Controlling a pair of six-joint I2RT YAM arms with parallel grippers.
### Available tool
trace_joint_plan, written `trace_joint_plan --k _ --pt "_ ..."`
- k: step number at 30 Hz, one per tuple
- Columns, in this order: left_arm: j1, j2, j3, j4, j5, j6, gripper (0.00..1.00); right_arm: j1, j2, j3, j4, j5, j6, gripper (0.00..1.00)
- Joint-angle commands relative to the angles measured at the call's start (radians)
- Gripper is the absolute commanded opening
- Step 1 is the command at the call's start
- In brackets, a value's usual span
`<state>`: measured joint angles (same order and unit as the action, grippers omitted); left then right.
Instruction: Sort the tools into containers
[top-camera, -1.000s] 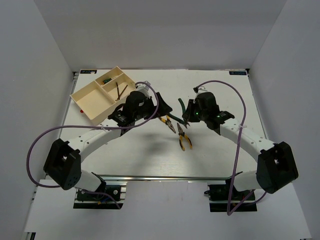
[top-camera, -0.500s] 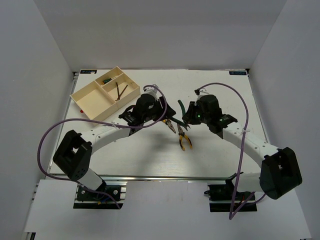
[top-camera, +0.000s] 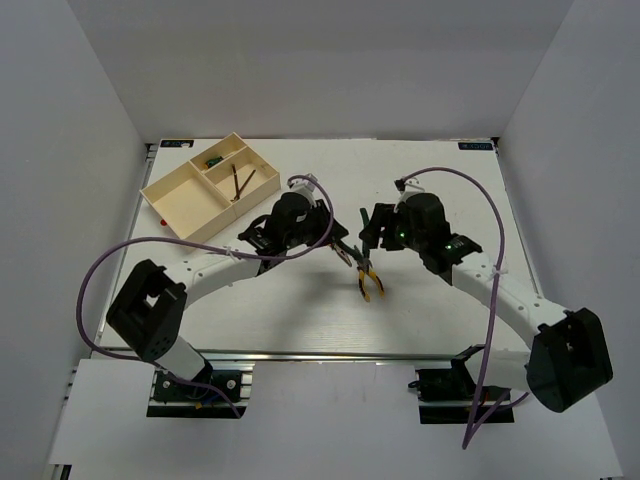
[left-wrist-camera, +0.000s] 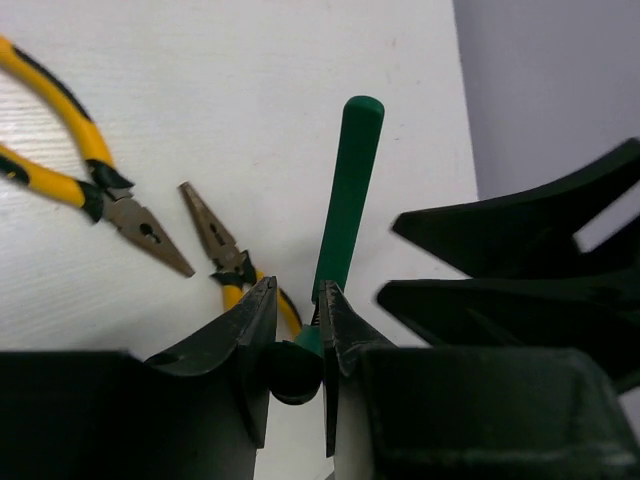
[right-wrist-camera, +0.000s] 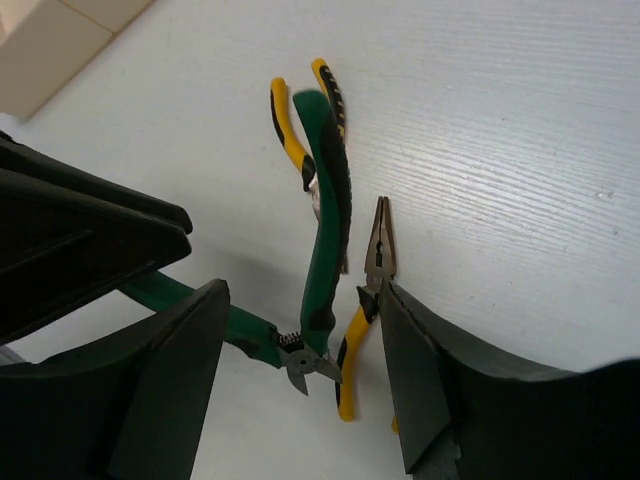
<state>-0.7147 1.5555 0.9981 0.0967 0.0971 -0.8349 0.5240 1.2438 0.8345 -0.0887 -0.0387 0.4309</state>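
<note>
The tray's long section (top-camera: 189, 201) is empty, so my left gripper should carry the cutters to the left in the top view, lower them into it and let go.
The green-handled cutters (right-wrist-camera: 325, 215) hang above the table between my two grippers. My left gripper (left-wrist-camera: 297, 292) is shut on one green handle (left-wrist-camera: 345, 190). My right gripper (right-wrist-camera: 302, 295) is open, its fingers standing either side of the cutter head without touching it. Two yellow-handled pliers (left-wrist-camera: 60, 165) (left-wrist-camera: 222, 250) lie on the table below; one of them (top-camera: 371, 283) shows in the top view. The cream tray (top-camera: 185, 197) sits at the far left, with thin dark rods (top-camera: 238, 182) in one small section and a small green piece (top-camera: 212, 161) in the other.
My two grippers (top-camera: 335, 232) (top-camera: 372, 230) nearly touch at the table's middle. Purple cables loop over both arms. The tray's long section holds nothing visible. White walls close in the table on three sides.
My left gripper moved right and shut on the green handle. My right gripper opened and let go of the cutters.
</note>
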Motion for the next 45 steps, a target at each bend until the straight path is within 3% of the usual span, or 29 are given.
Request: trace_joint_plan --k 1,7,12,21,28,38,45 --pt "0.014 -0.087 -0.007 0.000 -0.037 0.008 0.00 -0.001 -0.059 -0.015 0.040 0.029 -0.021 0.68" --pt "0.064 -0.156 0.048 -0.158 -0.183 0.088 0.00 -0.004 -0.150 -0.067 -0.012 0.125 -0.064 0.76" --pt "0.182 -0.195 0.099 -0.250 -0.201 0.154 0.00 -0.004 -0.237 -0.127 -0.029 0.161 -0.095 0.80" --pt "0.502 -0.177 0.180 -0.339 -0.099 0.266 0.00 -0.007 -0.314 -0.218 -0.051 0.160 -0.116 0.83" --pt "0.730 -0.126 0.253 -0.342 0.058 0.332 0.00 -0.005 -0.339 -0.278 -0.031 0.129 -0.101 0.83" --pt "0.943 0.004 0.320 -0.309 0.168 0.375 0.00 -0.005 -0.353 -0.347 -0.008 0.111 -0.100 0.82" --pt "0.995 0.083 0.287 -0.239 0.231 0.361 0.00 -0.004 -0.353 -0.359 0.003 0.108 -0.100 0.82"
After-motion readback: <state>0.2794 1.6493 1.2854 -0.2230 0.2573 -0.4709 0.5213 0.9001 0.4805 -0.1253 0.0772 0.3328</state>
